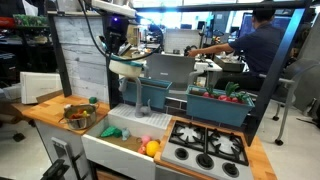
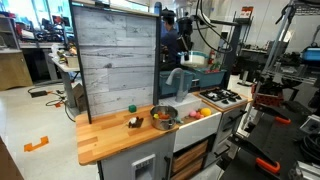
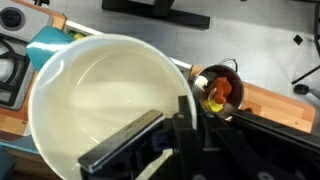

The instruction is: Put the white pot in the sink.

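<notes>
My gripper is holding the pot well above the white sink, so it should carry the pot past the grey-blue faucet, go lower into the sink and let go of the pot's rim.
My gripper is shut on the rim of the white pot, a round, shallow, cream-white pot that fills most of the wrist view. In both exterior views the gripper holds the pot in the air, well above the counter and beside the grey-blue faucet. The sink is a white basin in the wooden counter below. It holds a green piece, a yellow piece and a pink piece.
A metal bowl of colourful items stands on the wooden counter beside the sink. The black stovetop lies on the sink's other side. A grey plank back wall rises behind the counter. A person works at the back.
</notes>
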Robot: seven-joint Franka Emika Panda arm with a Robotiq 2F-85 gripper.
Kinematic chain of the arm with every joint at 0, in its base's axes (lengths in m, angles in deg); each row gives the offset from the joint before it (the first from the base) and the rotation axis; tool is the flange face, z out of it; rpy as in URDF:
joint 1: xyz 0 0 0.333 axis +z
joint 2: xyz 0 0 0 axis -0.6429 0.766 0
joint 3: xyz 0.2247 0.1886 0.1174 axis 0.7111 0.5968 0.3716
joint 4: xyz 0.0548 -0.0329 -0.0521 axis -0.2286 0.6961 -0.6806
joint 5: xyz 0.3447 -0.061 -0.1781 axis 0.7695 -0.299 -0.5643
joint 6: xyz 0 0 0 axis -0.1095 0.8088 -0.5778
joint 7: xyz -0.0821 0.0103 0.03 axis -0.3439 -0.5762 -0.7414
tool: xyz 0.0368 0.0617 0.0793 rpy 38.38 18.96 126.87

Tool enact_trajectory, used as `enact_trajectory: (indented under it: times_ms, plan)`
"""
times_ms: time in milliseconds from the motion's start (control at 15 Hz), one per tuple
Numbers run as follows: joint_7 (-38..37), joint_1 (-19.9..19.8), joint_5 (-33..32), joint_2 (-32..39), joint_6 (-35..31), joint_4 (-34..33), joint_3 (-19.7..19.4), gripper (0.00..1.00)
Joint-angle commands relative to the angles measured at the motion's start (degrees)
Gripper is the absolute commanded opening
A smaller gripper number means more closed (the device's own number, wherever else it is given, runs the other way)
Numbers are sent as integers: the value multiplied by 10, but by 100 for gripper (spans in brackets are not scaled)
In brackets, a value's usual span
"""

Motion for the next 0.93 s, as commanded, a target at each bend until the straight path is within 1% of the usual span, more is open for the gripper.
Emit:
enact_trajectory:
  times_ms: [0, 133, 467, 733, 867]
  plan:
    - [49, 28, -35, -19, 41, 17, -17, 1]
    - [73, 47, -57, -20, 62, 23, -23, 1]
    - [148, 99, -120, -15, 63, 30, -43, 1]
    - [241, 110, -154, -15, 67, 33, -57, 1]
    - [263, 108, -160, -12, 62, 30, -63, 1]
